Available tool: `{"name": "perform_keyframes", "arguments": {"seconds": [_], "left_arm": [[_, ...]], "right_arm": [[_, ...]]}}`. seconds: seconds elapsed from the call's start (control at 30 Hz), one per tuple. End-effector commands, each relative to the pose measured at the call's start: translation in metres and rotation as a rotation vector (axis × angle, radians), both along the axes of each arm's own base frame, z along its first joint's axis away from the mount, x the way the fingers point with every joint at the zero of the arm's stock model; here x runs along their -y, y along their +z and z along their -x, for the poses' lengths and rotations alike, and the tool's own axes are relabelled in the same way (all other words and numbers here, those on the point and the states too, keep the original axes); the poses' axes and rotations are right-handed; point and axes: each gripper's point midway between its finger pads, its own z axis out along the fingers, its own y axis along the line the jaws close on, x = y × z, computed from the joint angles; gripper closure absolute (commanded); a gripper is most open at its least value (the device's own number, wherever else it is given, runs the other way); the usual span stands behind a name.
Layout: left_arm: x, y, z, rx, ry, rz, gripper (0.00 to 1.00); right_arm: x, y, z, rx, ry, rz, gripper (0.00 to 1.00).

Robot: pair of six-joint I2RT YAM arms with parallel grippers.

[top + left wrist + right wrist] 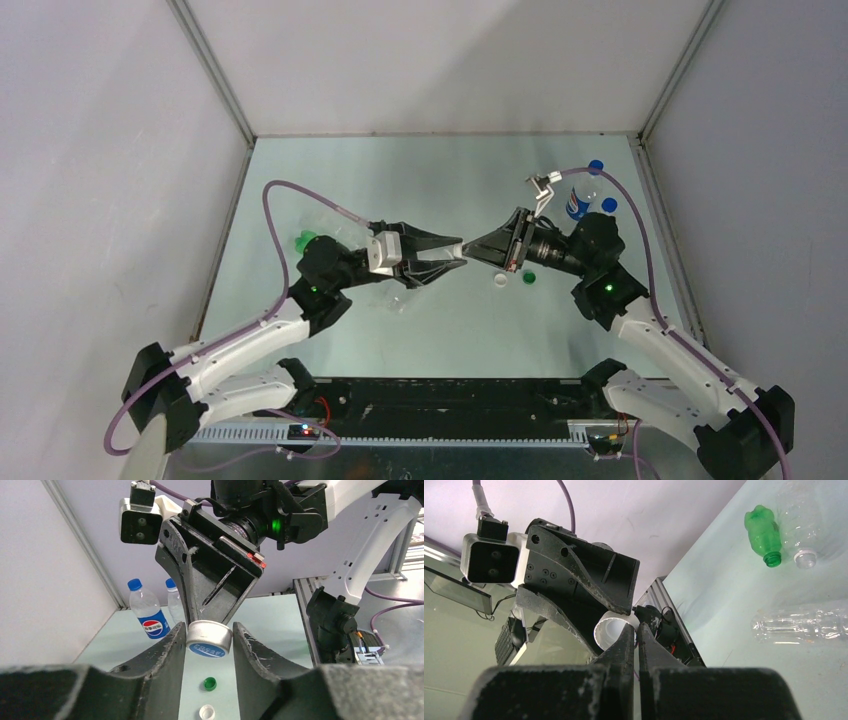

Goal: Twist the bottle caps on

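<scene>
My left gripper tips downward next, descends and releases its cap on the bare table between a clear bottle and the second white cap, since that spot lies below.
A white bottle cap (209, 639) with a blue printed top hangs in the air between both grippers at the table's middle. My left gripper (207, 632) has one finger against each side of it. My right gripper (636, 628) is nearly shut and pinches the cap's wall (610, 630). In the top view the two grippers meet tip to tip (466, 251). A green cap (210, 683) and a second white cap (206, 711) lie open side up on the table below. A green bottle (763, 532) and two clear bottles (804, 625) lie uncapped at the left.
A Pepsi-labelled bottle (150, 615) and a clear bottle (172, 602), both with blue caps on, stand at the far right corner (585, 200). The right wrist's camera bracket (541, 186) sits near them. Grey walls close in the table on three sides.
</scene>
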Motion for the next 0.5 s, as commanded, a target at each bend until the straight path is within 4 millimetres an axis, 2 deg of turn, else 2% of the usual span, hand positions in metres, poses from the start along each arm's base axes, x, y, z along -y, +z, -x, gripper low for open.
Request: {"name": "perform_keyframes", "arguments": {"seconds": [0.0,0.1,0.23,0.27,0.33,0.47], "left_arm": [[-0.003,0.021,0.007,0.035,-0.011,0.024,0.62],[-0.004,0.017,0.002,0.01,0.018,0.005,0.66],[-0.005,0.005,-0.013,-0.078,0.089,-0.05,0.72],[-0.005,0.001,-0.016,-0.099,0.103,-0.064,0.73],[-0.006,-0.008,-0.024,-0.151,0.144,-0.107,0.74],[-0.012,-0.029,-0.038,-0.251,0.238,-0.175,0.75]], "right_arm": [[-0.001,0.012,-0.001,0.051,-0.011,-0.031,1.0],[0.0,0.011,-0.002,0.06,-0.019,-0.024,0.96],[0.005,0.009,-0.004,0.094,-0.048,-0.001,0.74],[0.008,0.006,-0.007,0.085,-0.067,0.012,0.65],[0.016,0.002,-0.012,0.09,-0.114,0.039,0.54],[0.038,-0.013,-0.023,0.101,-0.22,0.123,0.41]]}}
